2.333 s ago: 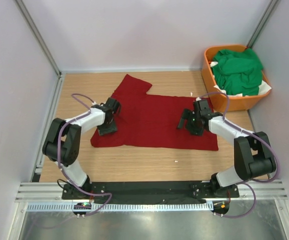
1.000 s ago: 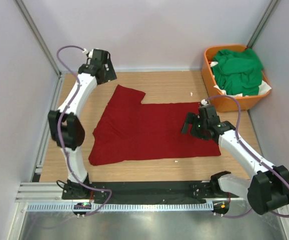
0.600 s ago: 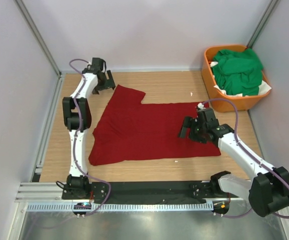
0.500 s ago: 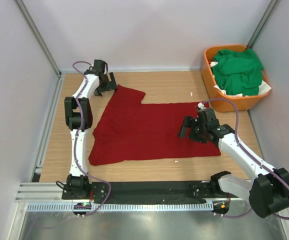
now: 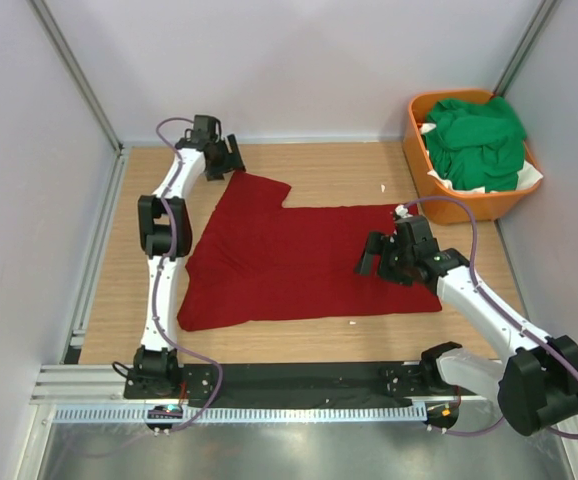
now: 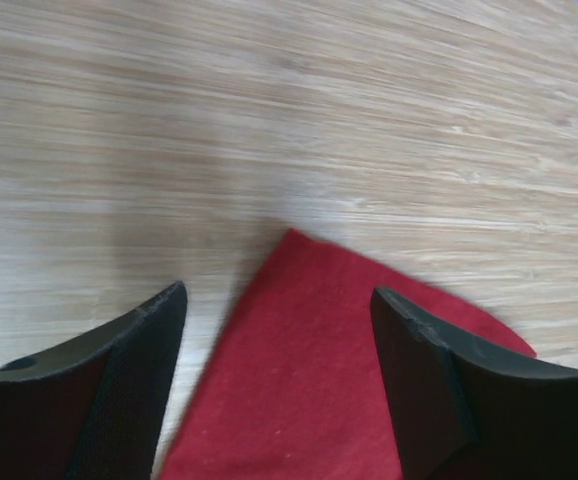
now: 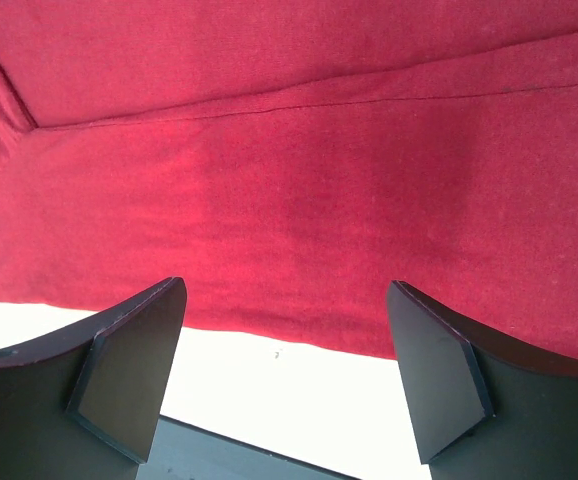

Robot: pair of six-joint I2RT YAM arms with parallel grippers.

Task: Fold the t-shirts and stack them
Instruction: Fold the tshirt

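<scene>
My right gripper is open and the shirt's far corner by the basket lies outward of it, so I will swing it outward, then down over that corner and close.
The dark red t-shirt point(image 5: 299, 260) lies spread flat on the wooden table, one sleeve pointing to the back left. My left gripper point(image 5: 229, 163) hovers at that sleeve's tip, open and empty; in the left wrist view point(image 6: 277, 293) the red sleeve corner point(image 6: 309, 390) lies between the fingers. My right gripper point(image 5: 377, 262) is open and empty over the shirt's right part; the right wrist view point(image 7: 287, 288) shows the red cloth point(image 7: 269, 150) and its edge below the fingers. Bright green t-shirts point(image 5: 477, 140) are piled in the basket.
The orange basket point(image 5: 464, 208) stands at the back right corner, against the right wall. White walls and metal posts close the back and both sides. Small white specks lie on the wood near the shirt's front edge point(image 5: 353, 322).
The left arm left the shirt's left edge, swung to the back left corner, then moved right to the sleeve tip. The shirt shifted and flattened. The right gripper rose a little and shifted sideways.
</scene>
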